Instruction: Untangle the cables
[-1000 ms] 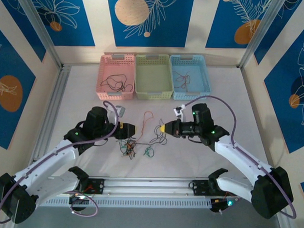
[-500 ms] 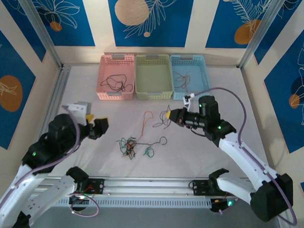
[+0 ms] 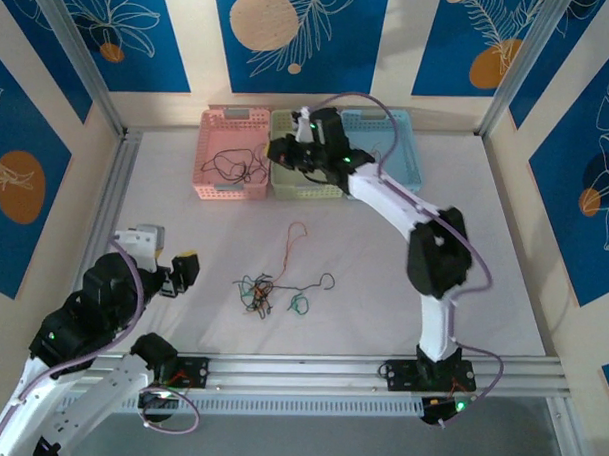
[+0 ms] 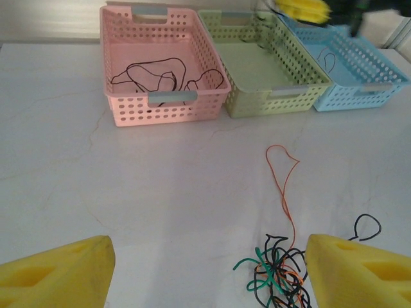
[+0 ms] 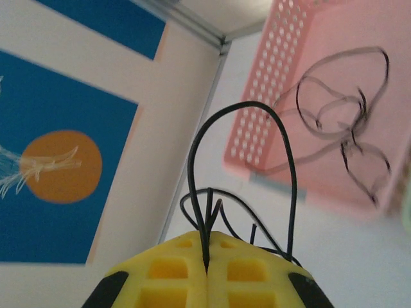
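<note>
The right gripper moves sideways next from the green basket's edge over the pink basket's inside and releases the looping black wire (image 5: 290,186), as black wires already lie there.
The cables form a small tangle (image 3: 265,293) (image 4: 279,273) of black, green and orange wires on the white table. A thin orange strand (image 3: 293,242) (image 4: 286,186) runs up out of it, and a black loop (image 3: 326,281) lies to its right. My left gripper (image 3: 179,274) stands open at the table's left, its yellow fingers (image 4: 359,269) wide apart, the tangle just inside the right one. My right gripper (image 3: 284,153) (image 5: 207,269) hovers at the pink basket's right edge, shut on a looping black wire (image 5: 290,186).
Three baskets line the back: pink (image 3: 209,145) (image 4: 122,109) (image 5: 282,70) holding black wires (image 4: 160,72), green (image 3: 308,183) (image 4: 270,102), and blue (image 3: 408,142) (image 4: 359,96) with a wire inside. Walls and aluminium rails enclose the table.
My right arm swung from the table's middle to the baskets, carrying the black wire away from the tangle. My left arm drew back to the left and higher.
</note>
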Available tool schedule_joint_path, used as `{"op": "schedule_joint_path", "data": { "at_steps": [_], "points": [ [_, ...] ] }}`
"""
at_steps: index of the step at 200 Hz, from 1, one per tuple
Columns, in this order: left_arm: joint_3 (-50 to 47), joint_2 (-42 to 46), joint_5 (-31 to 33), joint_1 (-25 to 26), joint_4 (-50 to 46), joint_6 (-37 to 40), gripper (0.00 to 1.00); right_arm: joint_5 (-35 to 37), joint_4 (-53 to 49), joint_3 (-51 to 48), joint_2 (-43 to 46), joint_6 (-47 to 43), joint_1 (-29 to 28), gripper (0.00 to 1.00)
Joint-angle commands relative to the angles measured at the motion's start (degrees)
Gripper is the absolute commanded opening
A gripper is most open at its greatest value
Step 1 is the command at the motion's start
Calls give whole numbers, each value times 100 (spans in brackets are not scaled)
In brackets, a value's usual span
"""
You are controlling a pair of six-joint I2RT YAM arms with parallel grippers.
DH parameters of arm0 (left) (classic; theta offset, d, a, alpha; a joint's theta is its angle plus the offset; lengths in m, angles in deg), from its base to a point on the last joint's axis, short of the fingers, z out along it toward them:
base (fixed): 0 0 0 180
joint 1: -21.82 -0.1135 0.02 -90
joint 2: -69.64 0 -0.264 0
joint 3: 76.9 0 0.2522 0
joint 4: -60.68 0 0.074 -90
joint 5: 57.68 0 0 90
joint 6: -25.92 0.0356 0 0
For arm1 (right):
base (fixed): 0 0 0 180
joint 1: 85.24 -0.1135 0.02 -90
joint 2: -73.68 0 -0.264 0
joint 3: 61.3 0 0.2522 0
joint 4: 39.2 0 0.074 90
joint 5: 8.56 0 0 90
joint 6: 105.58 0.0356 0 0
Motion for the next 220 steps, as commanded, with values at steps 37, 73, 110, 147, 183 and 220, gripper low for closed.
{"op": "schedule_joint_path", "data": {
  "at_steps": [37,73,110,147,183,220],
  "points": [
    [-66,12,15,28,-25,85,79,86,-1150,4280,-2981,-294,-275,0],
    [-73,4,34,18,-33,85,79,20,-1088,5147,-3623,-254,-331,0],
    [-20,-162,8,18,-34,77,80,-520,-1554,4556,-2997,-461,-355,0],
    [105,-573,-110,-25,-58,94,81,-619,-1108,2650,-1627,-746,-358,0],
    [7,-402,-150,-46,-12,85,82,-600,-1389,3185,-1932,-466,-124,0],
    [-47,-468,-172,-46,10,94,84,-183,-1642,5216,-3251,-91,-111,1]
  ]
}}
